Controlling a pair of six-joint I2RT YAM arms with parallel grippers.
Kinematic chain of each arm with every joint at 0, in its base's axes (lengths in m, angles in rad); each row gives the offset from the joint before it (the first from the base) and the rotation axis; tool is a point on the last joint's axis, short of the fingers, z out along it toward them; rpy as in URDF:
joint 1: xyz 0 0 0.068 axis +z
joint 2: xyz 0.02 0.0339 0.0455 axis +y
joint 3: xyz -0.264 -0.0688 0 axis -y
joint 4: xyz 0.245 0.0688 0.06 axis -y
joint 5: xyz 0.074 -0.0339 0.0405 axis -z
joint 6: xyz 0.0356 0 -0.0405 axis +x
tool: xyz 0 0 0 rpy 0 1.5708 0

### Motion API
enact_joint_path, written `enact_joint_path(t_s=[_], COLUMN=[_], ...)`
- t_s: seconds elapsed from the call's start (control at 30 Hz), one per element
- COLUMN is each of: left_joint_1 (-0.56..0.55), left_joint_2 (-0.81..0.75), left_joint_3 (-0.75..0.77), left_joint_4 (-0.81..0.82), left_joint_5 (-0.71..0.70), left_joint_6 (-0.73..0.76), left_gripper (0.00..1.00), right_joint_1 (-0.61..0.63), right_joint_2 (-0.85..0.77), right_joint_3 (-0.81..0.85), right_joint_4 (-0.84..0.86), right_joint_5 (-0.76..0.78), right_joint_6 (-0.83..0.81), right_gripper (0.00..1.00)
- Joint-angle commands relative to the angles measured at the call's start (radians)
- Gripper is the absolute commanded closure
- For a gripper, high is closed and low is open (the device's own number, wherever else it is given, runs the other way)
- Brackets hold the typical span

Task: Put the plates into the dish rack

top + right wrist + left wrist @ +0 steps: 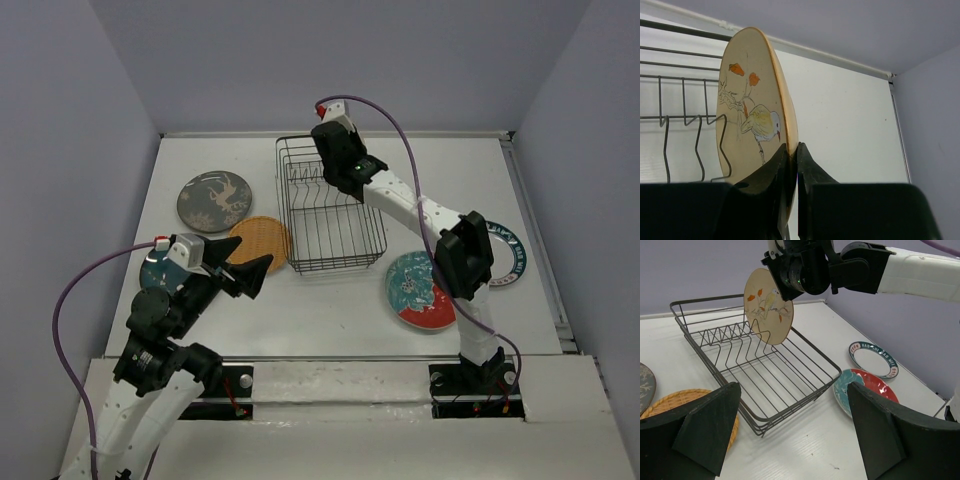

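I will next lower the tan plate, hanging upright over the far dividers, with my right gripper until it sits among the wires, then release its rim.
The tan plate, painted with a bird, stands on edge with my right gripper shut on its rim. It is down in the black wire dish rack, between the dividers at the right end of their row; its lower edge is close to the wires. From above, the right gripper hides that plate. My left gripper is open and empty, high over the table by the rack's near left corner, its fingers wide apart. On the table lie the orange plate, the grey patterned plate and the dark teal plate, the last partly under the left arm.
A red-and-teal floral plate and a white teal-rimmed plate lie right of the rack, beside the right arm. Walls close the table at the back and both sides.
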State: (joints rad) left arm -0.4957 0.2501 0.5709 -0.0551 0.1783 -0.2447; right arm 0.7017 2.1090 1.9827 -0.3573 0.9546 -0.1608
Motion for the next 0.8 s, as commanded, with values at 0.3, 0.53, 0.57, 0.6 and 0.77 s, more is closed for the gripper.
enact_joint_path(t_s=[0.3, 0.53, 0.57, 0.6, 0.77], left_joint_1=[0.000, 0.002, 0.005, 0.005, 0.009], left_joint_2=[0.029, 0.048, 0.048, 0.049, 0.058], left_joint_3=[0.032, 0.033, 0.032, 0.032, 0.034], left_joint_4=[0.024, 0.026, 0.026, 0.027, 0.026], left_joint_5=[-0.005, -0.003, -0.005, -0.005, -0.003], left_joint_6=[0.008, 0.007, 0.007, 0.007, 0.008], left_gripper=[0.01, 0.01, 0.01, 0.01, 0.01], right_joint_1=[0.045, 0.045, 0.045, 0.045, 0.045], right_joint_2=[0.002, -0.013, -0.023, -0.043, -0.161], right_joint_3=[-0.076, -0.085, -0.084, -0.079, -0.090], right_joint_4=[0.119, 0.119, 0.119, 0.119, 0.064], right_joint_5=[0.036, 0.056, 0.050, 0.049, 0.000], right_joint_6=[0.041, 0.086, 0.090, 0.087, 0.124], right_gripper=[0.90, 0.47, 0.41, 0.34, 0.23])
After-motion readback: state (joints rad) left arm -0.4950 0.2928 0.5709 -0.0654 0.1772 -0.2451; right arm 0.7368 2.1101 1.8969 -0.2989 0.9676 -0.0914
